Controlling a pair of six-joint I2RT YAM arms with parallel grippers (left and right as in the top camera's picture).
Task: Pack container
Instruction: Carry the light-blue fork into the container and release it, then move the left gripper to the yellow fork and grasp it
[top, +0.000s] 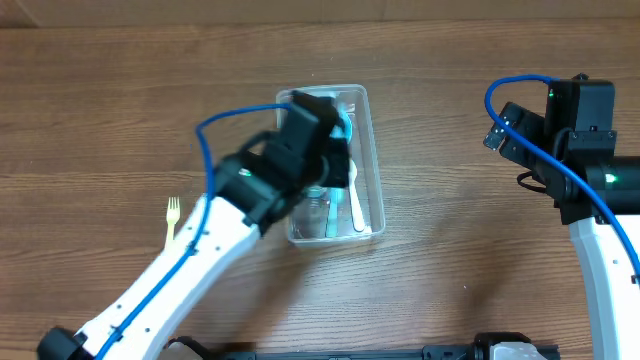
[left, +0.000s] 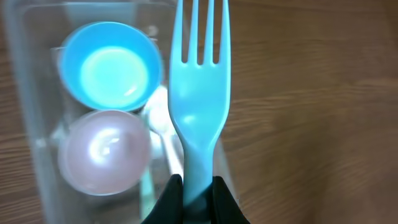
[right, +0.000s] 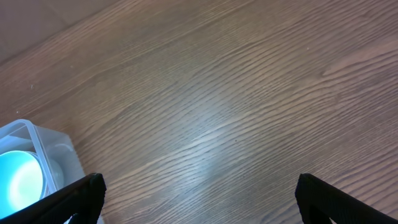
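I will next lower the light blue fork in my left gripper into the container (top: 374, 150) and release it onto the white spoon (top: 356, 200), where the bowl and the cups leave part of the container free.
The clear container (top: 374, 150) lies at the table's middle. Inside it are a blue bowl (left: 111, 65), a pale pink cup (left: 104, 149) and a white spoon (top: 356, 200). My left gripper (left: 198, 194) hangs over the container's right side, shut on the handle of a light blue fork (left: 200, 93) whose tines point away from the wrist. From overhead, the left gripper (top: 335, 140) covers much of the container. My right gripper (right: 199, 193) is open over bare wood, well right of the container (right: 46, 140), with nothing between its fingers.
A small yellow fork (top: 171, 218) lies on the table left of the left arm. The right arm (top: 580, 150) stands at the right edge. The blue bowl (right: 18, 177) shows through the container's corner in the right wrist view.
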